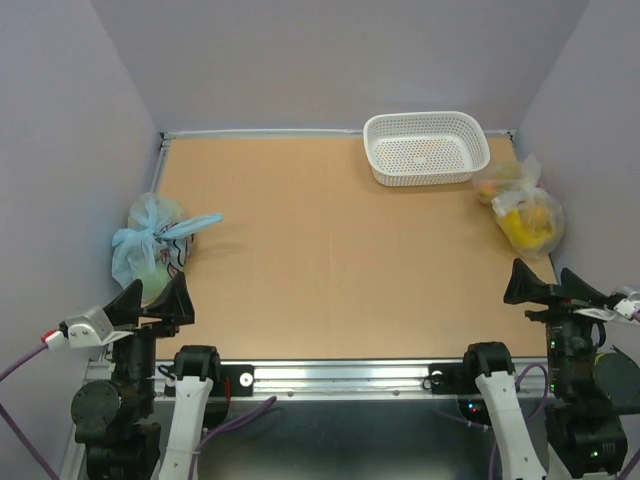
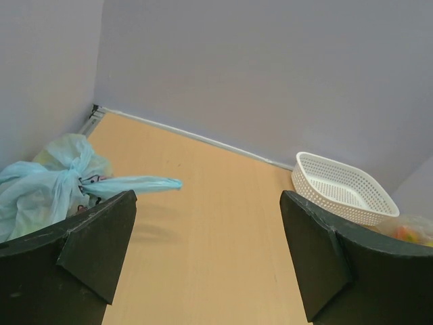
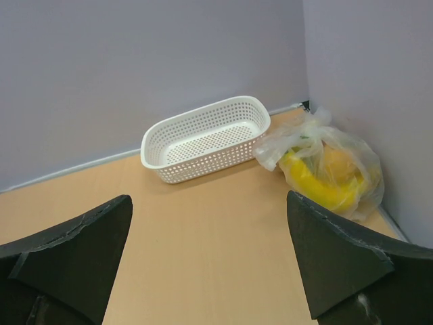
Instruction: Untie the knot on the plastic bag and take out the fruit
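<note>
The robot's right gripper needs to move outward next, tilting down to close on the clear bag's gathered knot, which lies outward of the gripper and keeps the fruit shut in.
The clear plastic bag lies at the far right of the table, next to the wall. It holds fruit: yellow bananas and an orange piece show through it. In the right wrist view the bag is ahead on the right, with the bananas inside. Its gathered, knotted top points toward the basket. My right gripper is open and empty, near the table's front right edge, well short of the bag. My left gripper is open and empty at the front left.
A white perforated basket stands at the back right, beside the clear bag; it also shows in the right wrist view and the left wrist view. A tied light-blue bag sits at the left edge, just ahead of my left gripper.
</note>
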{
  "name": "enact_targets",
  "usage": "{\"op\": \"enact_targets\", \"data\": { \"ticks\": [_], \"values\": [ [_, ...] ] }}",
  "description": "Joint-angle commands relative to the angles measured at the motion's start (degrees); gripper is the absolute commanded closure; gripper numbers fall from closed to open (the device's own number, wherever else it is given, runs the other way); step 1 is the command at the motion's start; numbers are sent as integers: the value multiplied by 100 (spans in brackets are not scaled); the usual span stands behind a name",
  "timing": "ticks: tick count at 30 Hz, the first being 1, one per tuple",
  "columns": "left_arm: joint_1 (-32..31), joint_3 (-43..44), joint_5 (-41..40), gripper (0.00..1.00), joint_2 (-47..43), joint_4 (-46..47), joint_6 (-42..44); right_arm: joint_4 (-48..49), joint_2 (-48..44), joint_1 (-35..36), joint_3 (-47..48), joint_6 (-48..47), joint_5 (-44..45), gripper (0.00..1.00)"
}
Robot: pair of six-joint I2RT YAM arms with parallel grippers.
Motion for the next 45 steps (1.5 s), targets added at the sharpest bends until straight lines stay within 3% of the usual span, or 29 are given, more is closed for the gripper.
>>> {"op": "enact_targets", "data": {
  "ticks": [1, 9, 16, 18, 21, 26, 29, 35, 45],
  "values": [
    [-16, -70, 199, 1, -847, 252, -63, 56, 218, -19, -21, -102, 97, 0],
    [-16, -44, 365, 1, -478, -11, -265, 152, 1114, -19, -48, 134, 510, 0],
    [-16, 52, 954, 1, 408, -476, -291, 187, 3099, -19, 285, 1004, 1634, 0],
    [-16, 88, 929, 1, 550, -643, -274, 205, 3916, -19, 444, 1092, 1670, 0],
    [-16, 228, 201, 1, 682, -1100, -502, 258, 4980, -19, 821, 1277, 2047, 0],
    [-24, 369, 575, 1, 718, -1303, -563, 416, 6509, -115, 1602, 1646, 3427, 0],
    [-24, 387, 848, 1, 744, -1330, -687, 434, 7458, -640, 2087, 1856, 3167, 0],
    [-24, 413, 1034, 1, 796, -1409, -705, 513, 8706, -1599, 2956, 3260, 2699, 0],
    [-24, 431, 1192, 1, 999, -1628, -608, 706, 10018, -2093, 3100, 4011, 2138, 2]
  ]
}}
